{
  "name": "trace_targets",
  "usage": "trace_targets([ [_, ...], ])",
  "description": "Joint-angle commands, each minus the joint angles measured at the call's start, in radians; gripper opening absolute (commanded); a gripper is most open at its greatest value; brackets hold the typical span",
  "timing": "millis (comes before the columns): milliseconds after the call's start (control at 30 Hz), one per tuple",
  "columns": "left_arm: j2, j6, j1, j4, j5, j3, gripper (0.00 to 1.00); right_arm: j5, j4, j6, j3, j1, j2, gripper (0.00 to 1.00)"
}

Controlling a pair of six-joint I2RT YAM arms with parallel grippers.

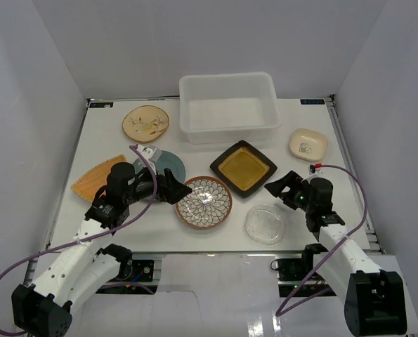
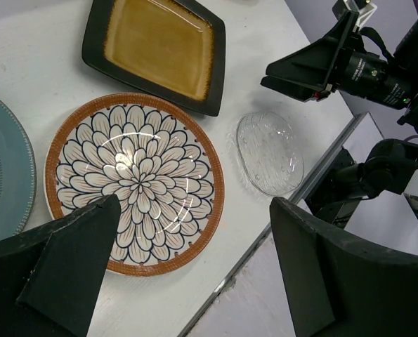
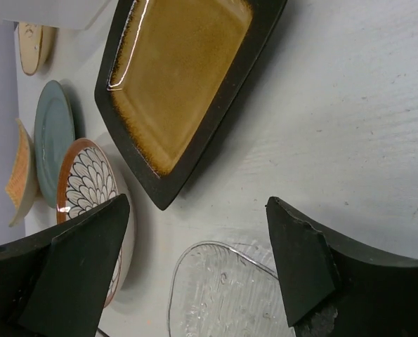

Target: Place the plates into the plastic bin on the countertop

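Note:
My right gripper moves down onto the amber plate's edge (image 1: pixel 262 183) (image 3: pixel 214 125) by the glass plate next, since that edge lies below and to the gripper's left in the top view.
The plastic bin (image 1: pixel 228 107) stands at the back of the countertop (image 1: pixel 194 151). The petal-patterned plate (image 1: pixel 204 202) lies at front centre, the amber square plate (image 1: pixel 243 168) behind it, the clear glass plate (image 1: pixel 265 223) at front right. The teal plate (image 1: pixel 168 165), orange fan plate (image 1: pixel 93 177), cream floral plate (image 1: pixel 145 123) and small cream plate (image 1: pixel 308 144) lie around. My left gripper (image 1: pixel 173 190) is open and empty beside the petal plate (image 2: pixel 134 181). My right gripper (image 1: pixel 282 188) is open and empty just behind the glass plate (image 3: pixel 226 295), near the amber plate (image 3: pixel 184 77).
White walls enclose the table on the left, back and right. The table's front edge (image 2: pixel 265 246) runs close to the petal and glass plates (image 2: pixel 270 151). The right arm (image 2: pixel 356 63) shows in the left wrist view.

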Motion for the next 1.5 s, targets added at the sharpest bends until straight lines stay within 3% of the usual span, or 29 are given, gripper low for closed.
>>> trace_targets([
  [0, -0.007, 0.018, -0.001, -0.014, 0.004, 0.037, 0.98, 0.019, 0.219, 0.102, -0.034, -0.003, 0.058, 0.84],
  [167, 0.005, 0.019, -0.001, -0.025, -0.002, 0.040, 0.98, 0.049, 0.398, 0.180, -0.063, -0.003, 0.210, 0.74],
  [633, 0.031, 0.024, 0.008, -0.033, 0.002, 0.045, 0.98, 0.031, 1.040, 0.497, -0.002, 0.074, 0.889, 0.52],
  [733, 0.027, 0.024, 0.009, -0.031, 0.001, 0.046, 0.98, 0.045, 1.110, 0.547, 0.003, 0.074, 0.977, 0.44],
  [767, 0.025, 0.024, 0.011, -0.031, -0.001, 0.046, 0.98, 0.045, 1.143, 0.556, 0.001, 0.074, 1.000, 0.32],
  [833, 0.020, 0.022, 0.009, -0.033, -0.011, 0.046, 0.98, 0.052, 1.173, 0.566, -0.014, 0.075, 1.002, 0.22],
  [867, 0.019, 0.022, 0.011, -0.033, -0.017, 0.045, 0.98, 0.055, 1.179, 0.567, -0.025, 0.074, 0.976, 0.11],
  [900, 0.019, 0.021, 0.009, -0.033, -0.024, 0.045, 0.98, 0.061, 1.171, 0.562, -0.048, 0.074, 0.950, 0.08],
  [1067, 0.000, 0.002, 0.011, -0.037, -0.040, 0.040, 0.98, 0.084, 0.943, 0.438, -0.112, 0.071, 0.588, 0.08],
  [1233, -0.001, -0.008, 0.003, -0.050, -0.100, 0.040, 0.98, 0.170, 0.344, 0.231, -0.016, 0.071, 0.050, 0.08],
  [1333, 0.002, -0.019, -0.003, -0.071, -0.154, 0.043, 0.96, 0.161, 0.158, 0.139, 0.102, 0.066, -0.124, 0.08],
  [1467, 0.028, -0.042, -0.009, -0.099, -0.198, 0.043, 0.94, 0.065, 0.073, 0.106, 0.289, 0.065, -0.132, 0.08],
])
